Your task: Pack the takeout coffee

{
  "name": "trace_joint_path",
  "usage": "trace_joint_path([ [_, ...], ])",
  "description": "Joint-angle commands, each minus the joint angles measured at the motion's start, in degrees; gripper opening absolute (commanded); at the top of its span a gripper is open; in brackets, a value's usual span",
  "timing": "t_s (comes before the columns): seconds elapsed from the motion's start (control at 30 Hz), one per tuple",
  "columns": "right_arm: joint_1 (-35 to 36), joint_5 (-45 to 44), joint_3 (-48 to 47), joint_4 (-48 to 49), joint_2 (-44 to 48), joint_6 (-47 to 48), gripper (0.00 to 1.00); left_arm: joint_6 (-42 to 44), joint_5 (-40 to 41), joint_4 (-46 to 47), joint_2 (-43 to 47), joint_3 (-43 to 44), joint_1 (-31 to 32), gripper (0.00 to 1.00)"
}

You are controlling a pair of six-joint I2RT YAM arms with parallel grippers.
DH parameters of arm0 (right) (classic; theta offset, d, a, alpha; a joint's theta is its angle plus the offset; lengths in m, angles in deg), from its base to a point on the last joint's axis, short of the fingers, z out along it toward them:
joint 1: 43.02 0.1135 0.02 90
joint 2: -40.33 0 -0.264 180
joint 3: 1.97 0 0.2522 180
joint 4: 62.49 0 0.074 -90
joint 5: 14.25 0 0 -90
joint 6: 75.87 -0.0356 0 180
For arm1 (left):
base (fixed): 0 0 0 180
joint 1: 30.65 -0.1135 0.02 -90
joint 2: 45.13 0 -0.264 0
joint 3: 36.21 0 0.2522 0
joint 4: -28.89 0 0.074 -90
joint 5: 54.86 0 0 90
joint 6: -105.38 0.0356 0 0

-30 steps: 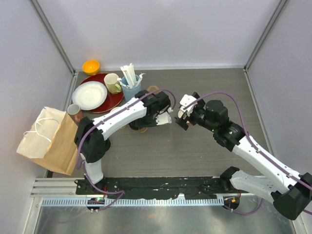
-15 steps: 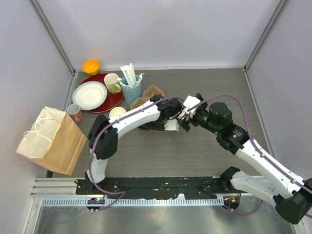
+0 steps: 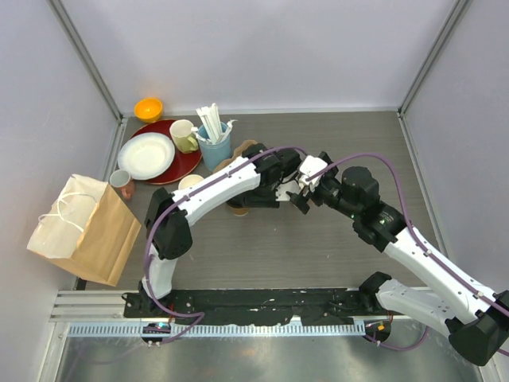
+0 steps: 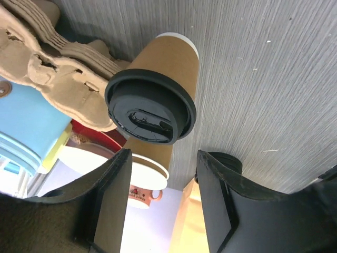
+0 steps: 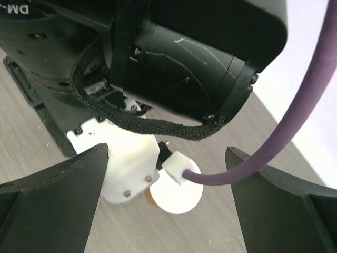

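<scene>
Next, my left gripper should swing to the left in the top view, then reach the black lids' rim beside the paper bag, since the second cup stands lidless.
A brown kraft takeout coffee cup (image 4: 158,68) with a black sip lid (image 4: 150,110) stands on the table just beyond my left gripper (image 4: 163,182). That gripper is open, with nothing between its fingers. From above, the left wrist (image 3: 270,171) covers this cup except for a brown sliver (image 3: 236,209). A second kraft cup (image 3: 191,182), lidless and cream-white inside, stands further left. My right gripper (image 3: 301,195) is wide open and empty, close to the right of the left wrist. Its own view is filled by that wrist, with a pale round disc (image 5: 181,197) beneath it.
A moulded cardboard cup carrier (image 3: 238,155) lies beside the blue cup of white sticks (image 3: 213,143). A yellow-green mug (image 3: 184,135) and white plate (image 3: 145,155) sit on the red plate (image 3: 181,165). The paper bag (image 3: 83,231) lies far left beside a small printed mug (image 3: 121,185).
My left arm has swung right, bringing its wrist up against the right gripper and uncovering part of the carrier. The left jaws have parted. The right arm shifted slightly right.
</scene>
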Motion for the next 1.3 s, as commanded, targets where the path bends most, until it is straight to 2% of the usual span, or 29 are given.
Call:
trace_joint_path([
  [0.0, 0.3, 1.7, -0.4, 1.6, -0.4, -1.0, 0.98, -4.5, -5.3, -6.1, 5.0, 6.0, -0.3, 0.57],
  [0.13, 0.3, 2.1, -0.6, 2.9, 0.5, -3.5, 0.98, -8.8, -12.2, -9.6, 10.8, 6.5, -3.9, 0.58],
  [0.23, 0.4, 0.6, -0.6, 4.3, 1.3, -7.0, 0.98, -12.4, -15.7, -12.7, 15.1, 4.1, -10.3, 0.59],
  [0.3, 0.4, -0.5, -0.9, 5.0, 1.4, -8.9, 0.98, -14.8, -21.0, -14.2, 17.2, 1.6, -16.9, 0.57],
  [0.4, 0.3, -1.0, -0.8, 5.8, 1.4, -12.0, 0.97, -15.7, -24.7, -13.0, 23.5, -7.4, -24.8, 0.48],
  [0.43, 0.3, -0.9, -0.6, 6.1, 1.4, -12.3, 0.97, -15.3, -25.8, -12.0, 25.7, -13.3, -26.3, 0.47],
  [0.6, 0.3, -0.5, 0.5, 6.8, 0.8, -12.7, 0.97, -13.0, -23.8, -3.0, 38.1, -34.2, -36.4, 0.5],
  [0.63, 0.3, -0.2, 0.4, 6.8, 0.6, -12.7, 0.97, -13.6, -23.8, -1.8, 38.9, -36.4, -39.9, 0.51],
  [0.73, 0.4, 1.1, 0.4, 7.3, 0.0, -12.8, 0.97, -15.0, -21.8, 5.2, 42.4, -43.1, -44.6, 0.53],
  [0.83, 0.4, 2.4, 0.7, 7.9, -0.3, -12.8, 0.97, -11.3, -20.0, 13.5, 46.7, -49.1, -49.9, 0.47],
  [0.97, 0.5, 3.8, 0.9, 7.8, -0.7, -12.7, 0.97, -9.8, -21.4, 17.6, 44.1, -49.9, -55.8, 0.44],
  [1.1, 0.5, 5.0, 1.0, 8.0, -1.1, -12.4, 0.97, -5.3, -25.2, 21.2, 40.6, -52.4, -56.2, 0.46],
  [1.27, 0.4, 5.6, 1.0, 7.5, -0.9, -12.2, 0.97, -0.7, -23.2, 27.2, 38.3, -53.9, -56.2, 0.46],
])
